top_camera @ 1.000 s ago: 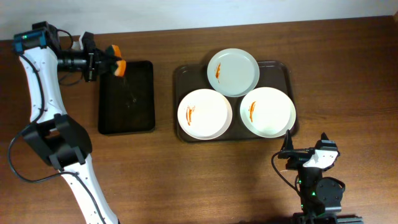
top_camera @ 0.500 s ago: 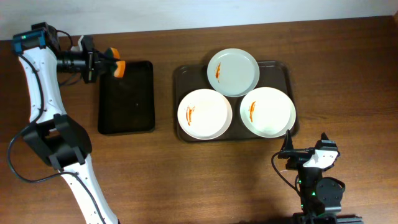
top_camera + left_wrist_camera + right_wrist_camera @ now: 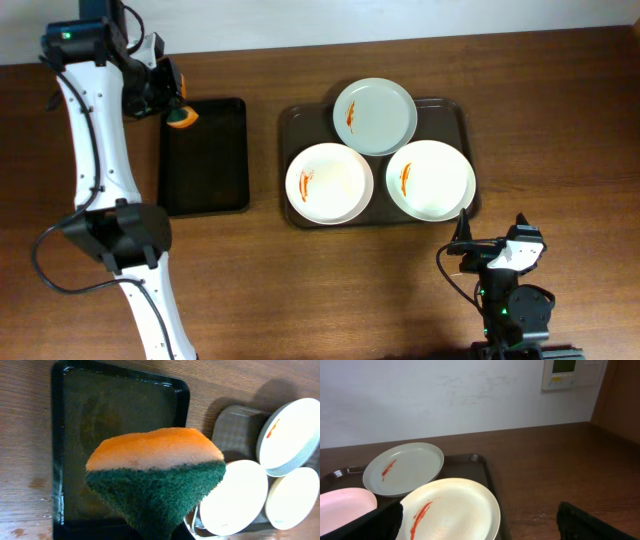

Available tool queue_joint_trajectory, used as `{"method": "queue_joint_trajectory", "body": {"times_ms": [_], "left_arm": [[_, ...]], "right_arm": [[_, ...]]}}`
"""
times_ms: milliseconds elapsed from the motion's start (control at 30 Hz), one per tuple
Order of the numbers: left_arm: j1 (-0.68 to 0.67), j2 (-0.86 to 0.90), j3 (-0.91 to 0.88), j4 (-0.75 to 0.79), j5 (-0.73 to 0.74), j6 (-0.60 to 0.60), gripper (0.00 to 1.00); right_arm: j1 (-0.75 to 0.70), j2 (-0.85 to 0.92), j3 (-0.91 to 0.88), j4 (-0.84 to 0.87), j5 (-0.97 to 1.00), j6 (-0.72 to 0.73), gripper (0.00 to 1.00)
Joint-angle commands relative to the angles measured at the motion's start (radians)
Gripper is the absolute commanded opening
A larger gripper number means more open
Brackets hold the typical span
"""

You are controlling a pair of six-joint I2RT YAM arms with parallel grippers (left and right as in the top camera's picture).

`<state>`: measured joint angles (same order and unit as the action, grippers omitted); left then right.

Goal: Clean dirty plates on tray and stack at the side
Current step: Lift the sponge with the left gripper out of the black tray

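Next, the left gripper goes down into the black tray, lifts, then moves across and down onto the plate nearest that tray [image 3: 329, 184] [image 3: 234, 498], which has an orange-red smear.
Three dirty plates lie on the brown tray [image 3: 455, 108]: a back plate [image 3: 375, 116], a front-left plate [image 3: 329, 183] and a front-right plate [image 3: 430, 179], each with an orange-red smear. My left gripper [image 3: 176, 108] is shut on an orange and green sponge [image 3: 183, 119] above the far left corner of a black tray. In the left wrist view the sponge [image 3: 155, 475] fills the middle and hides the fingers. My right gripper [image 3: 492, 238] stands open near the table's front edge, just in front of the front-right plate [image 3: 450, 510], with nothing between its fingers [image 3: 375, 522].
The narrow black tray [image 3: 203, 170] lies left of the brown tray, with some wet marks on its floor [image 3: 120, 405]. Bare wooden table [image 3: 560, 130] lies to the right of the brown tray. A white wall [image 3: 445, 395] rises behind the table.
My left arm has swung its wrist round; the gripper, which pointed right with the sponge, now points almost straight down over the black tray's corner. The right arm and the plates have not moved.
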<state>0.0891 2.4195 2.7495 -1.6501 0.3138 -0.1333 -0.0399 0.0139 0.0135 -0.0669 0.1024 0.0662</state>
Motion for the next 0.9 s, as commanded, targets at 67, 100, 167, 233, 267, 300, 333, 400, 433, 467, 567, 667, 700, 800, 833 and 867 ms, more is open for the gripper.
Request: {"method": "queue_joint_trajectory", "body": {"times_ms": [67, 100, 167, 233, 267, 300, 333, 400, 433, 467, 567, 667, 700, 800, 833, 867], "left_arm": [[-0.050, 0.099, -0.289, 0.085, -0.198, 0.020, 0.00], [-0.050, 0.089, -0.246, 0.040, -0.254, 0.020, 0.00], [-0.052, 0.034, -0.076, -0.039, -0.266, 0.019, 0.00], [-0.064, -0.034, 0.016, -0.016, -0.262, 0.019, 0.00], [-0.073, -0.036, 0.015, -0.007, -0.262, 0.019, 0.00], [-0.085, -0.002, -0.025, -0.007, -0.262, 0.019, 0.00], [-0.092, 0.031, -0.071, 0.010, -0.262, 0.019, 0.00], [-0.100, 0.111, -0.181, 0.039, -0.262, 0.019, 0.00], [-0.100, 0.119, -0.195, 0.031, -0.267, 0.019, 0.00], [-0.100, 0.104, -0.160, -0.011, -0.296, 0.024, 0.00], [-0.102, -0.040, -0.071, -0.027, -0.292, 0.034, 0.00], [-0.106, -0.062, -0.113, -0.002, -0.292, 0.029, 0.00], [-0.107, -0.049, -0.208, 0.018, -0.291, 0.014, 0.00], [-0.109, -0.045, -0.484, 0.118, -0.292, 0.016, 0.00], [-0.109, -0.045, -0.485, 0.103, -0.292, 0.016, 0.00], [-0.108, -0.058, -0.433, 0.050, -0.293, 0.016, 0.00]], "right_arm": [[-0.006, -0.007, -0.008, -0.005, -0.002, -0.007, 0.98], [-0.006, -0.007, -0.008, -0.005, -0.002, -0.007, 0.98], [-0.006, -0.007, -0.008, -0.005, -0.002, -0.007, 0.98], [-0.006, -0.007, -0.008, -0.005, -0.002, -0.007, 0.98], [-0.006, -0.007, -0.008, -0.005, -0.002, -0.007, 0.98], [-0.006, -0.007, -0.008, -0.005, -0.002, -0.007, 0.99], [-0.006, -0.007, -0.008, -0.005, -0.001, -0.007, 0.98], [-0.006, -0.007, -0.008, -0.005, -0.001, -0.007, 0.98], [-0.006, -0.007, -0.008, -0.005, -0.002, -0.007, 0.98], [-0.006, -0.007, -0.008, -0.005, -0.002, -0.007, 0.98], [-0.006, -0.007, -0.008, -0.005, -0.002, -0.007, 0.98], [-0.006, -0.007, -0.008, -0.005, -0.002, -0.007, 0.98], [-0.006, -0.007, -0.008, -0.005, -0.002, -0.007, 0.98], [-0.006, -0.007, -0.008, -0.005, -0.002, -0.007, 0.98], [-0.006, -0.007, -0.008, -0.005, -0.001, -0.007, 0.98], [-0.006, -0.007, -0.008, -0.005, -0.001, -0.007, 0.98]]}}
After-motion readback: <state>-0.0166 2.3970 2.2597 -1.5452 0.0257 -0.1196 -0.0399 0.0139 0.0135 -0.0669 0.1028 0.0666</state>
